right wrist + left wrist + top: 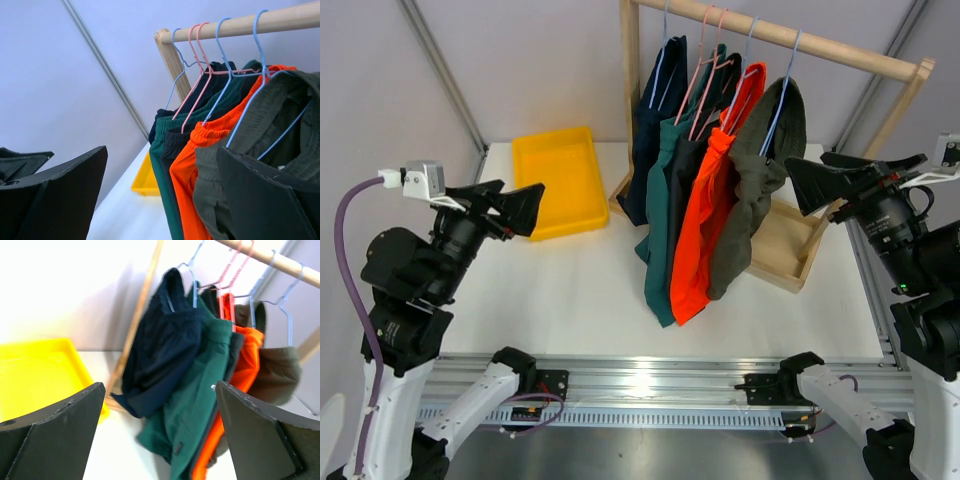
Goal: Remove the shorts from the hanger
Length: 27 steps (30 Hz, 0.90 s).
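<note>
The near arm of the olive pair's hanger is bare, so I will move my right gripper outward and to the left in the top view onto it.
Five pairs of shorts hang on wire hangers from a wooden rod: navy blue, teal green, black, bright orange and olive green. My left gripper is open and empty, raised left of the rack, well short of the shorts. In the left wrist view the navy pair and teal pair face its open fingers. My right gripper is open and empty, close beside the olive pair. In the right wrist view the olive pair and orange pair hang just ahead.
A yellow tray lies at the back left of the white table. The wooden rack's base frame rests at the back right, with an upright post on its left end. Grey walls stand behind.
</note>
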{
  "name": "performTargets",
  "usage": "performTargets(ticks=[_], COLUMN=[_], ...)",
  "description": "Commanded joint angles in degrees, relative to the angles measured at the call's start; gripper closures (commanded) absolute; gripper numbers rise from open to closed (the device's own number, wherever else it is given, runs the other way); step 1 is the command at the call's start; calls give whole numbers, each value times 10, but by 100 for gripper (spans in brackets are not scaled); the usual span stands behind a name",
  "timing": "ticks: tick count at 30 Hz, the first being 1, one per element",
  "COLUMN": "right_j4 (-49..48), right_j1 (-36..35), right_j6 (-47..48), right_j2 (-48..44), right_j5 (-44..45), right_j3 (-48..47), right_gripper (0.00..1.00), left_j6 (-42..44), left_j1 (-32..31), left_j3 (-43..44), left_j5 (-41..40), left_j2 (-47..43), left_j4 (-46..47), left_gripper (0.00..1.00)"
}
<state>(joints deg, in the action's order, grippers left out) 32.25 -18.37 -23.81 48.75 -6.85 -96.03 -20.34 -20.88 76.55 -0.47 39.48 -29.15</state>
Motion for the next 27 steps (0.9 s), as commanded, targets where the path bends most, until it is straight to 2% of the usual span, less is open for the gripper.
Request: performTargets(ticks=[1,9,14,22,27], right_j4=[-74,-23,-54,-38,-17], right_j1=[-1,-3,-3,-6,-26], right_j6=[31,75,70,50,61], right_j2=[6,165,196,227,237], right_j5=[-29,11,49,123,198], right_j3=[28,-104,-102,-66,-58], right_gripper=[1,1,0,1,4], left_j6=[42,47,46,54,59], left_j1=[-3,-3,-3,-3,-3], left_j3=[23,-22,-47,-78,-89], left_j5=[-37,-16,-1,0,0], left_j2=[21,15,6,-19,-32], left_j4=[-40,-5,6,9,8], left_gripper=[0,1,1,1,1])
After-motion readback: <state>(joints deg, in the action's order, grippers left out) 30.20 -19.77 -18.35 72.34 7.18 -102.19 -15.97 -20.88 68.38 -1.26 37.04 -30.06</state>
